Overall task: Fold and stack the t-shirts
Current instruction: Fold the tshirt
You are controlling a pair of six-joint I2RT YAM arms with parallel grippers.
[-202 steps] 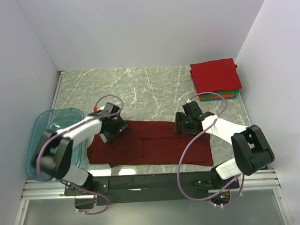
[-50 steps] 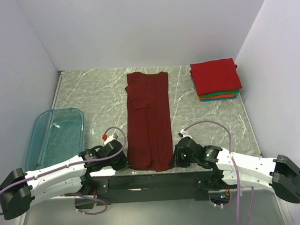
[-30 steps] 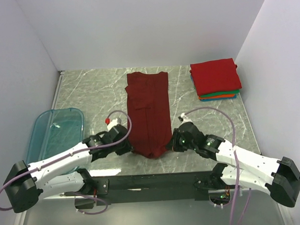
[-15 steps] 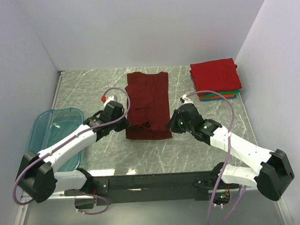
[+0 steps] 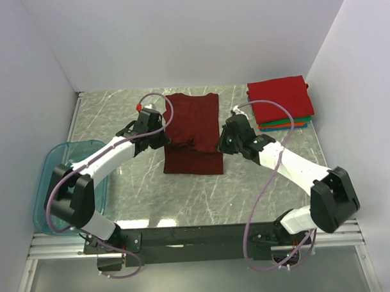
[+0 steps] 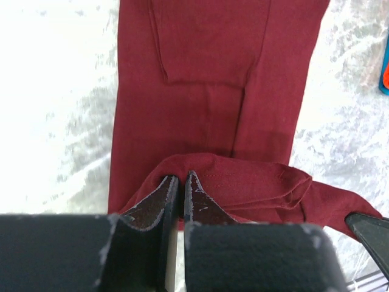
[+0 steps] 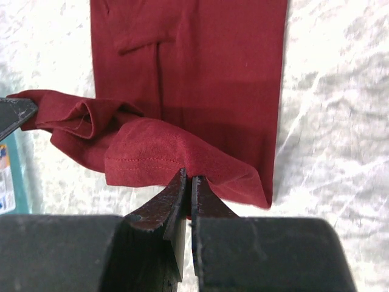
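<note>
My right gripper carries the corner of the t-shirt's raised hem outward and down next, onto the t-shirt's edge facing the stack (image 5: pixel 221 147) (image 7: pixel 274 146).
The dark maroon t-shirt (image 5: pixel 193 130) lies as a long narrow strip in the middle of the table, its near end lifted and doubled back over itself. My left gripper (image 5: pixel 165 142) is shut on the hem's left corner (image 6: pixel 182 173). On the other side, my right gripper (image 5: pixel 219 145) is shut on the hem's right corner (image 7: pixel 187 172). The raised hem sags in loose folds between the two grippers (image 6: pixel 261 182). The folded t-shirts (image 5: pixel 280 101) sit stacked at the back right, bright red on top with green, orange and blue edges below.
A translucent teal plastic bin (image 5: pixel 65 182) stands at the table's left edge, beside the left arm. White walls close in the back and both sides. Grey marble tabletop (image 5: pixel 260 188) shows in front of the maroon shirt.
Both grippers have carried the shirt's near hem away from the front edge toward the back, folding the strip over itself; the visible cloth is now about two-thirds as long.
</note>
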